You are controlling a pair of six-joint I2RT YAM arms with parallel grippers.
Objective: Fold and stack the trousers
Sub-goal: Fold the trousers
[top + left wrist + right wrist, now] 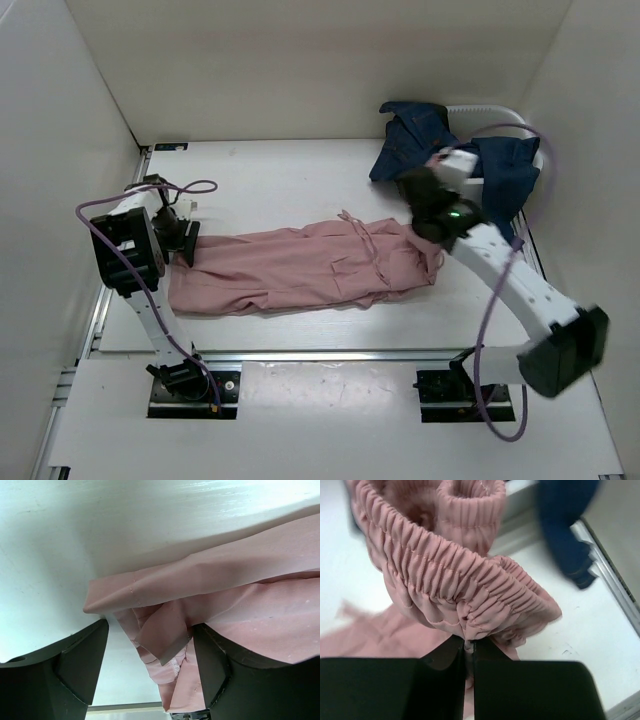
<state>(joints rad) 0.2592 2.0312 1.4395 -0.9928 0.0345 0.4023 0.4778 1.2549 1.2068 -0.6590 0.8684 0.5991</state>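
The lifted waistband needs to go next over the legs toward the hems and down onto their middle (257,271) in the robot's right gripper, since they lie stretched flat toward the left gripper.
The dusty-pink trousers (300,265) lie stretched left to right across the middle of the table. My left gripper (185,245) is at their left end, open. In the left wrist view, the leg hems (165,640) bunch between its spread fingers, the gripper (150,650) not closed on them. My right gripper (432,228) is at the right end, shut on the gathered elastic waistband (445,565), which bulges above the closed gripper (469,647) and is lifted well off the table. The drawstring (362,240) trails over the cloth.
A dark blue garment (470,160) lies heaped at the back right, just behind my right gripper; it also shows in the right wrist view (565,525). White walls close in the table on three sides. A metal rail (330,355) runs along the front edge.
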